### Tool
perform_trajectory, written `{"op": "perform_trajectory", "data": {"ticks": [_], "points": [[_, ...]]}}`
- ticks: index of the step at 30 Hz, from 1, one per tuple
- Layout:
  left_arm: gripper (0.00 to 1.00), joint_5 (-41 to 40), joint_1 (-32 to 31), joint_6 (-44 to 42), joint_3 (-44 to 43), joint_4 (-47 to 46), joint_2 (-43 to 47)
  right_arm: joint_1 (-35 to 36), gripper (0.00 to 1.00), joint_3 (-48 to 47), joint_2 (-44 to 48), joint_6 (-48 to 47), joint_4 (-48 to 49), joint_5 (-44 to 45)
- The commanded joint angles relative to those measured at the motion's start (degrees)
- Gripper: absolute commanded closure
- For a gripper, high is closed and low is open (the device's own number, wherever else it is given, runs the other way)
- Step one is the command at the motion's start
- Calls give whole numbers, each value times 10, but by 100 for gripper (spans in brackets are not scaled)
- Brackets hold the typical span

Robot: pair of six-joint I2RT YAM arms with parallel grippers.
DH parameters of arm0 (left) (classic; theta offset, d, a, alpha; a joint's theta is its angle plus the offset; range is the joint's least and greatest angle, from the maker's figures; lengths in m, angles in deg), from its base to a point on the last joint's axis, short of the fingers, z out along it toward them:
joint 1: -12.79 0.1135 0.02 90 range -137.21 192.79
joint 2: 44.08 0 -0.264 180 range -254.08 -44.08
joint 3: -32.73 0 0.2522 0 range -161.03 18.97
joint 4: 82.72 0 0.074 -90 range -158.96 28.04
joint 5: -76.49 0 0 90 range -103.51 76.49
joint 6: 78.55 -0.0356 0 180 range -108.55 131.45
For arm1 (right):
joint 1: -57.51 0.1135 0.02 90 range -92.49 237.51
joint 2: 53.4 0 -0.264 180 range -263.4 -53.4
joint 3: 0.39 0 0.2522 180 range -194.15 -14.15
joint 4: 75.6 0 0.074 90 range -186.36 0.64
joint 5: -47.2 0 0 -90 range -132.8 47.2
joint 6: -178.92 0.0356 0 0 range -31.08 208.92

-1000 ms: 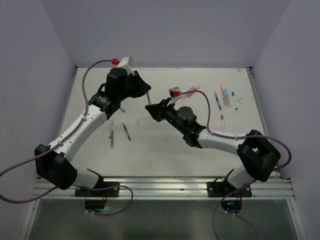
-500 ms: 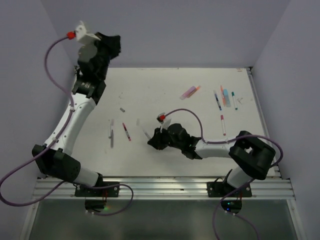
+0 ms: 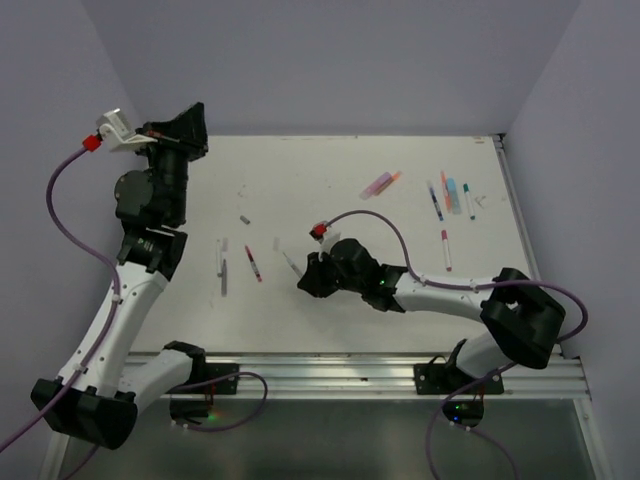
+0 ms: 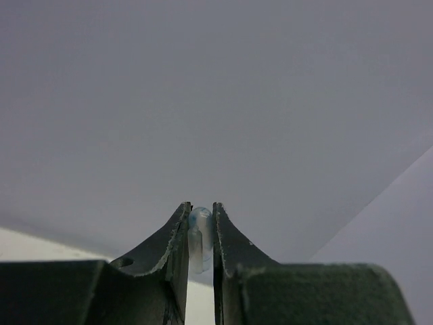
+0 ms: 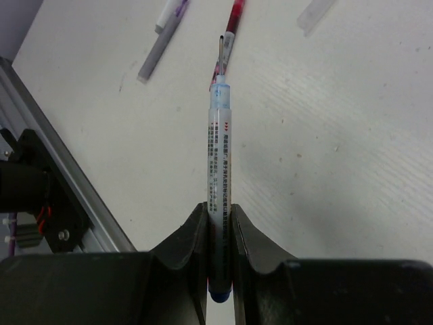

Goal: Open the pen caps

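I will swing my left gripper down next, beside the red pen's far end, to free the light-blue cap, because that end is below, to my gripper's right in the top view.
My left gripper (image 3: 190, 125) is raised high at the back left, off the table, and is shut on a small clear light-blue pen cap (image 4: 200, 233) pinched between its fingertips (image 4: 201, 211). My right gripper (image 3: 305, 280) is low over the middle of the table and is shut on a white-bodied pen (image 5: 220, 149) with a blue end. The pen has no cap, and its bare tip (image 5: 222, 42) points to the back left. The pen shows in the top view (image 3: 290, 263) as a pale stick ahead of the gripper.
A dark red pen (image 3: 253, 262), a grey pen (image 3: 223, 277) and a small grey cap (image 3: 243, 219) lie left of the right gripper. Pink and orange pens (image 3: 380, 183) lie at the back. Several pens (image 3: 450, 195) lie at the right. The metal rail (image 5: 61, 196) runs along the near edge.
The two grippers have parted: the left arm swung up and left, away from the table, with the cap. The right arm dropped toward the near middle with the pen.
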Motion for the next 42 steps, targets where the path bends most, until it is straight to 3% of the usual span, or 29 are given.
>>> {"op": "perform_trajectory", "data": {"ticks": [1,9,14,20,28,42], "points": [[100,34,-1,-34,27,121,15,-2,100,-38,12,-3,-37,39],[100,131,-1,-58,106,265,1,-2,100,-82,-22,60,-64,134],[96,185,-1,-81,113,327,-68,-1,100,-100,-60,91,-55,167],[95,230,-1,-92,125,336,-178,-2,97,-118,-119,127,-25,185],[92,219,-1,-97,131,320,-282,-1,95,-162,-200,157,-8,178],[78,172,-1,-94,133,330,-342,7,87,-207,-269,182,-5,161]]}}
